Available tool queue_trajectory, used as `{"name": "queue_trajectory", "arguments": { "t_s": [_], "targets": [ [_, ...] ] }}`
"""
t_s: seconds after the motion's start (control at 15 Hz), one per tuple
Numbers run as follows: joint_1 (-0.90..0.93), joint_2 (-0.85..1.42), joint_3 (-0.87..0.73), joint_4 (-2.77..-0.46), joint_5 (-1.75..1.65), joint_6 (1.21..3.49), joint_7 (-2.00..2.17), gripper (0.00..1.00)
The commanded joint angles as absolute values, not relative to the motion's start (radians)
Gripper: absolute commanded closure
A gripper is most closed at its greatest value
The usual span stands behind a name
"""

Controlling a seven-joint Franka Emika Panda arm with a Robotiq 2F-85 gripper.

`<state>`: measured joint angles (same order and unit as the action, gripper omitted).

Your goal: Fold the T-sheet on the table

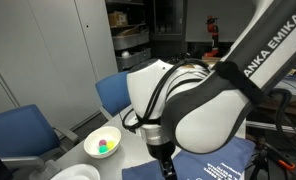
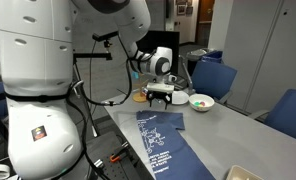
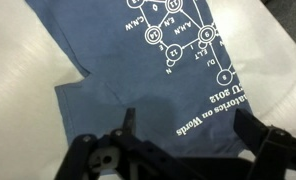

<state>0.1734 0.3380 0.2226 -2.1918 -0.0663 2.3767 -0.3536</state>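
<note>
The flat T-sheet is still below my open fingers, so next I will move my gripper outward and down with a turn, onto the T-sheet beside the word "Words".
The dark navy T-sheet lies flat on the light-grey table, with white printed lettering facing up. It also shows at the bottom of an exterior view. In the wrist view the cloth fills most of the picture, with one sleeve reaching left and bare table beside it. My gripper is open, its two fingers spread wide over the printed part, with nothing between them. In both exterior views the gripper hovers above the far end of the shirt, not touching it.
A white bowl with small coloured balls stands on the table beside the shirt's far end. Blue chairs stand along the table. Another white dish sits at the near edge. A cluttered workbench lies farther back.
</note>
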Motion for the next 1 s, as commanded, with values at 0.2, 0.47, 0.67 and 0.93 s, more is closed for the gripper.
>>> {"name": "queue_trajectory", "arguments": {
  "t_s": [0.2,0.47,0.67,0.93],
  "targets": [
    [0.181,0.562,0.255,-2.082,-0.150,2.476,-0.485,0.00],
    [0.187,0.677,0.275,-1.999,-0.195,2.522,-0.537,0.00],
    [0.200,0.750,0.282,-1.937,-0.234,2.550,-0.556,0.00],
    [0.224,0.830,0.281,-1.860,-0.278,2.564,-0.578,0.00]
  ]
}}
